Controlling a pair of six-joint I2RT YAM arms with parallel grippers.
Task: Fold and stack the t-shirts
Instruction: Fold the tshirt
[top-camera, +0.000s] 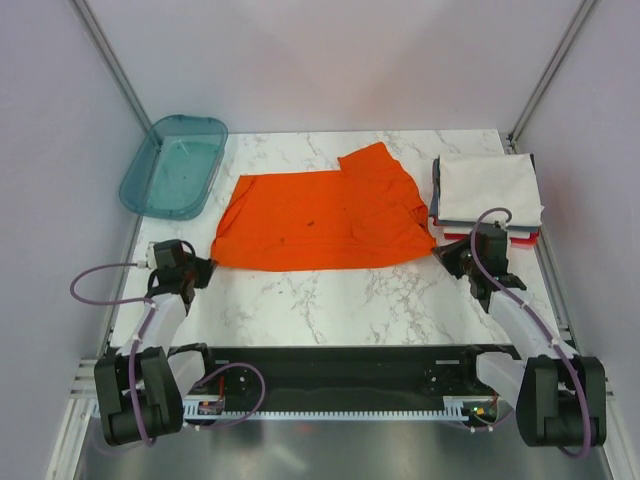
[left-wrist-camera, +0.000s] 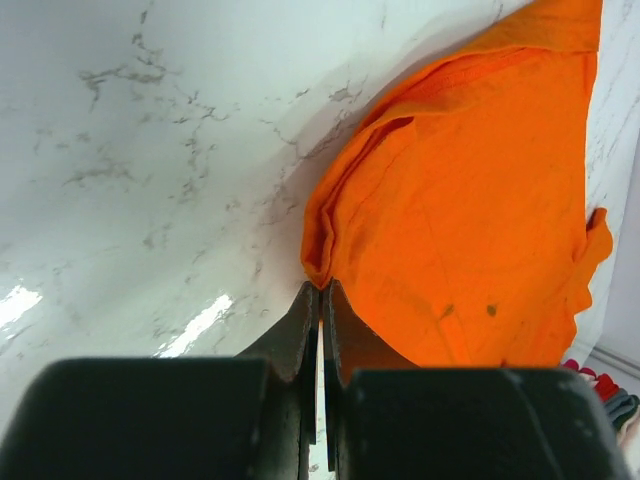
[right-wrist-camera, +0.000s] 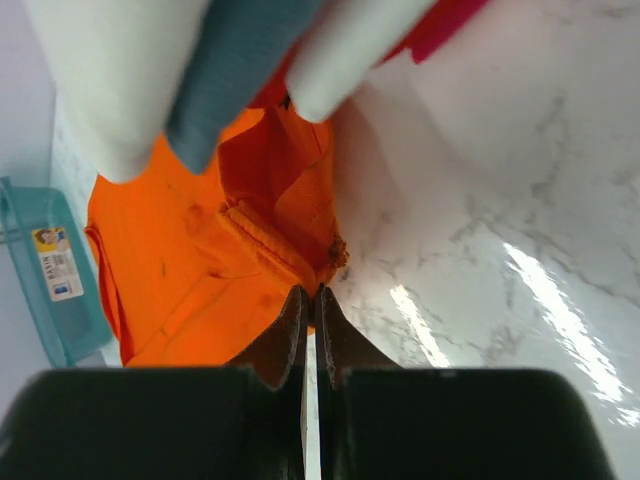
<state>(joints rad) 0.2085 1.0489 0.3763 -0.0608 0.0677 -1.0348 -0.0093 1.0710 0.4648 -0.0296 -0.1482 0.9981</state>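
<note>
The right gripper draws the t-shirt's near corner back next and releases it there, since the open part of the bare marble table lies back of this gripper.
The orange t-shirt (top-camera: 320, 215) lies folded in half lengthwise on the marble table, one sleeve pointing to the back. My left gripper (top-camera: 205, 268) is shut on its near left corner, and in the left wrist view the cloth (left-wrist-camera: 460, 220) bunches into a fold right at the gripper's (left-wrist-camera: 320, 285) tips. My right gripper (top-camera: 447, 257) is shut on the near right corner, with the hem (right-wrist-camera: 190, 260) pinched at the gripper's (right-wrist-camera: 310, 290) tips. A stack of folded t-shirts (top-camera: 488, 188), white on top with grey and red below, sits at the back right. Its edges (right-wrist-camera: 235, 70) hang over the right wrist view.
A teal translucent tray (top-camera: 175, 165) stands at the back left corner, also seen as the tray (right-wrist-camera: 50, 270) with a label in the right wrist view. Bare marble table (top-camera: 330, 295) lies between the shirt and the arm bases. Enclosure walls border both sides.
</note>
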